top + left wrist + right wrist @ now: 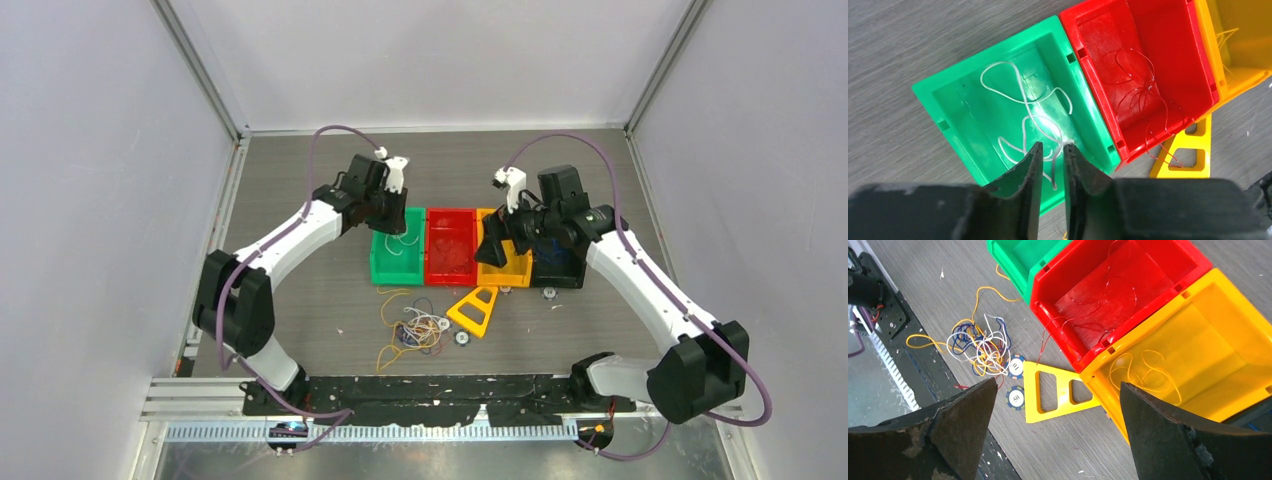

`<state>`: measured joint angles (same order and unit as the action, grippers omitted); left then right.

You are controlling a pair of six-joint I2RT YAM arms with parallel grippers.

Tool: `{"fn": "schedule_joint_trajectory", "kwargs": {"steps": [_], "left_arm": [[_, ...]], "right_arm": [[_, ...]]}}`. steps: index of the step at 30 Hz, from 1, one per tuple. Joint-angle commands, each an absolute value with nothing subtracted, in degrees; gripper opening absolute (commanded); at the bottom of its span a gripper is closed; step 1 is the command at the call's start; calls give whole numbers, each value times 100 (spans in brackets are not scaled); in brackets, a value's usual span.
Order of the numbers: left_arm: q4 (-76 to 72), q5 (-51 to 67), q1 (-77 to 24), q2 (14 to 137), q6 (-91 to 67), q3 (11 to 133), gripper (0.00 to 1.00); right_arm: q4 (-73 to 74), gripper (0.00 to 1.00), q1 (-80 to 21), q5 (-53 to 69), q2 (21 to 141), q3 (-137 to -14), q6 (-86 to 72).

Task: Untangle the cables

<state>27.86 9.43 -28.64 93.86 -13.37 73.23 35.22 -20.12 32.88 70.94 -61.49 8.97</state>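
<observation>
My right gripper will move back, to the left in the top view, and down onto the tangle's middle (pixel 421 331) (pixel 980 346), since blue and white cables are knotted together.
A tangle of yellow, white, blue and red cables (pixel 415 330) lies on the table in front of the trays; it also shows in the right wrist view (pixel 979 345). A white cable (pixel 1023 100) lies in the green tray (pixel 928 92). A red cable (pixel 1138 95) lies in the red tray (pixel 1073 25), and a yellow cable (pixel 1143 370) in the yellow tray (pixel 1208 340). My left gripper (pixel 1052 145) hovers over the green tray, jaws narrowly apart, with a white strand hanging loose between them. My right gripper (pixel 1058 383) is wide open and empty above the yellow tray's front corner.
A yellow triangular plastic piece (pixel 1055 395) lies in front of the red and yellow trays. Two poker chips (pixel 1016 366) lie beside the tangle. A dark tray (pixel 555 265) sits right of the yellow one, under the right arm. A black base rail (pixel 430 385) runs along the near edge.
</observation>
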Motion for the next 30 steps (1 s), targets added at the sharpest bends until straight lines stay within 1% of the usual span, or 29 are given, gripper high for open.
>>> {"fn": "schedule_joint_trajectory", "kwargs": {"steps": [1, 2, 3, 4, 5, 7, 11, 13, 16, 20, 23, 24, 26, 28, 30], "left_arm": [[2476, 1746, -2601, 8852, -272, 6952, 39], [2442, 1854, -2537, 8608, -169, 6787, 52], [2410, 1937, -2454, 8335, -120, 6632, 71], [2390, 2076, -2357, 8062, -70, 6496, 79], [2409, 2307, -2192, 7782, -32, 6375, 84], [2513, 2722, -1998, 7135, -24, 6128, 91], [2868, 3494, -1925, 6018, -307, 5298, 94], [2948, 3780, -1902, 5471, -635, 4782, 95], [2990, 4000, -1725, 4770, -1106, 4191, 96], [3198, 4220, -1291, 4168, -1407, 3753, 96], [3331, 4140, -955, 3996, -1498, 3663, 97], [3339, 4156, -804, 4011, -1575, 3703, 97], [3281, 4406, -451, 4148, -1836, 3756, 97], [3314, 4621, -189, 4368, -2068, 3809, 97], [3486, 4701, -42, 4567, -2109, 3890, 96]], "right_arm": [[3924, 100, -2002, 3646, 7311, -6307, 1354], [4001, 99, -2007, 3678, 7418, -6322, 1420], [4103, 98, -2035, 3758, 7462, -6331, 1549], [4134, 97, -2064, 3811, 7537, -6330, 1611], [4145, 96, -2148, 3826, 7582, -6296, 1627], [4065, 95, -2335, 3810, 7631, -6223, 1657], [3691, 93, -3161, 3431, 7811, -6126, 1621], [3459, 91, -3698, 2986, 8020, -6168, 1597], [3172, 87, -4548, 2630, 8433, -6401, 1600], [3065, 86, -5306, 2302, 9197, -6741, 1662], [2936, 87, -5716, 2223, 9762, -6819, 1671], [2887, 89, -5785, 2206, 9938, -6811, 1657], [2781, 91, -5955, 2195, 10209, -6817, 1616], [2739, 90, -6072, 2168, 10455, -6883, 1548], [2701, 87, -6104, 2139, 10655, -6968, 1482]]}}
